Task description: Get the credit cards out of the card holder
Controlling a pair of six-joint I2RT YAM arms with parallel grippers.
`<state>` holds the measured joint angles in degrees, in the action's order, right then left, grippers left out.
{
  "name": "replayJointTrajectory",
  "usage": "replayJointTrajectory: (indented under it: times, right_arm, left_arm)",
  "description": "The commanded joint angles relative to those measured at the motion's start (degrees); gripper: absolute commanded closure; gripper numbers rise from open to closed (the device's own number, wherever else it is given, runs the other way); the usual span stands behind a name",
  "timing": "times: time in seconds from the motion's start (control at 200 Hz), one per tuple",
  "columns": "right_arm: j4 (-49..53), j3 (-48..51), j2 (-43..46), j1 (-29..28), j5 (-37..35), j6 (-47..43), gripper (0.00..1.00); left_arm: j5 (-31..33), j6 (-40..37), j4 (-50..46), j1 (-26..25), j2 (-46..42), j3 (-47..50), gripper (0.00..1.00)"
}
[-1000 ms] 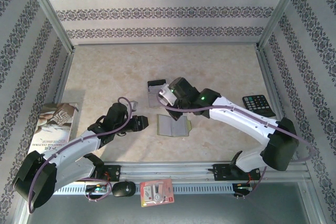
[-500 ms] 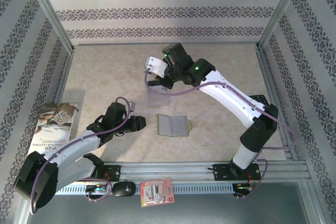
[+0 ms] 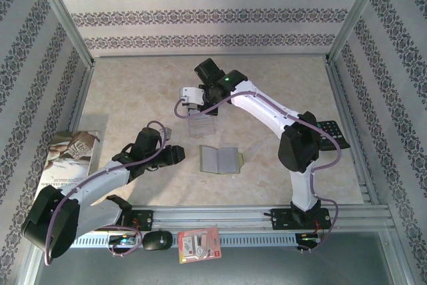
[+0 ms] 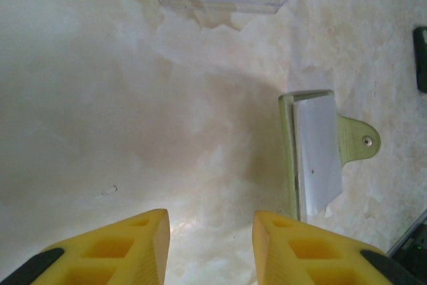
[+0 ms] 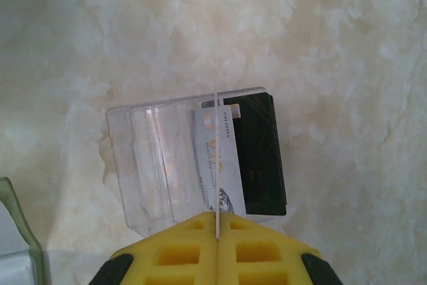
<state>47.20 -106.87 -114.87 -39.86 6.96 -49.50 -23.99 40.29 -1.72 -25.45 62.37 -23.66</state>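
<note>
The clear plastic box that already holds other cards is below my right gripper. My right gripper needs to lower toward the silvery credit card [image 3: 201, 119] [image 5: 227, 165] next and release the pale one.
The olive-green card holder [image 3: 220, 159] lies open on the table, its pale inner pocket [image 4: 319, 155] showing in the left wrist view. My right gripper [image 3: 198, 106] hangs over a clear plastic box [image 3: 203, 125]. In its wrist view this gripper [image 5: 217, 221] is shut on a thin pale card [image 5: 217, 131] seen edge-on. Below it, inside the clear box [image 5: 147, 165], lie a silvery credit card [image 5: 227, 165] and a black credit card [image 5: 261, 158]. My left gripper [image 3: 181, 157] rests open just left of the holder, with bare table between its yellow fingers [image 4: 210, 245].
A black calculator [image 3: 329, 135] sits at the right by the right arm's elbow. A book [image 3: 67, 158] lies at the left edge. A red-and-white packet [image 3: 199, 243] and a black mouse [image 3: 158, 239] sit on the front rail. Patterned walls enclose the table.
My right arm has swung from above the card holder back to over the clear box, carrying the thin card. The left arm has stayed put.
</note>
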Motion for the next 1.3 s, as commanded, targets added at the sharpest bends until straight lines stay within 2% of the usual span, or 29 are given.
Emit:
replayJointTrajectory:
  times: [0.0, 0.405, 1.299]
  right_arm:
    - [-1.4, 0.67, -0.77, 0.26, -0.8, -2.85, 1.0]
    - [-3.64, 1.88, -4.54, 0.46, -1.47, -3.06, 1.0]
    - [-7.18, 4.96, -8.18, 1.22, -3.33, -2.75, 1.0]
  left_arm:
    - [-1.66, -1.36, 1.12, 1.81, 0.97, -1.65, 0.63]
    - [-4.31, -0.15, 5.36, 4.02, 4.28, -0.14, 0.63]
    - [-5.15, -0.7, 5.34, 5.06, 5.61, 0.01, 0.63]
